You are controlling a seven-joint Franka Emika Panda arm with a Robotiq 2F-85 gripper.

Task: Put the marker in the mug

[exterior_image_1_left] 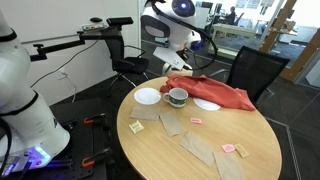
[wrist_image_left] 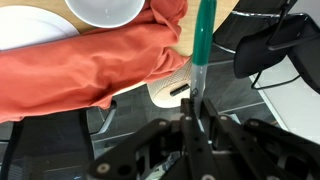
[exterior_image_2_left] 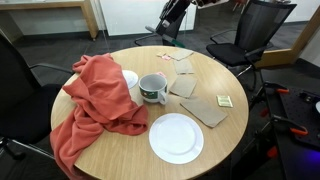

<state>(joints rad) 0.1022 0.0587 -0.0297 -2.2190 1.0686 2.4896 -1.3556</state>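
Observation:
The mug is open and upright below the held marker (wrist_image_left: 203, 40), so the gripper will next move down toward it until the marker's tip goes into the mug's opening (wrist_image_left: 105, 7), and then release.
In the wrist view my gripper (wrist_image_left: 195, 108) is shut on the dark-green marker (wrist_image_left: 203, 40), which sticks up out of the jaws. The gripper hangs beyond the table's edge, next to the red cloth (wrist_image_left: 90, 65). The mug (exterior_image_1_left: 177, 97) stands near the middle of the round table, pale with a dark rim; it also shows in an exterior view (exterior_image_2_left: 153, 88). It is partly in the wrist view. In both exterior views the gripper (exterior_image_1_left: 182, 63) (exterior_image_2_left: 170, 28) is at the table's far side, apart from the mug.
A red cloth (exterior_image_2_left: 95, 100) lies bunched beside the mug and hangs over the table's edge. A white plate (exterior_image_2_left: 176, 138) and flat tan paper pieces (exterior_image_2_left: 205, 108) lie on the wooden table (exterior_image_2_left: 120, 150). Office chairs (exterior_image_1_left: 255, 70) stand around it.

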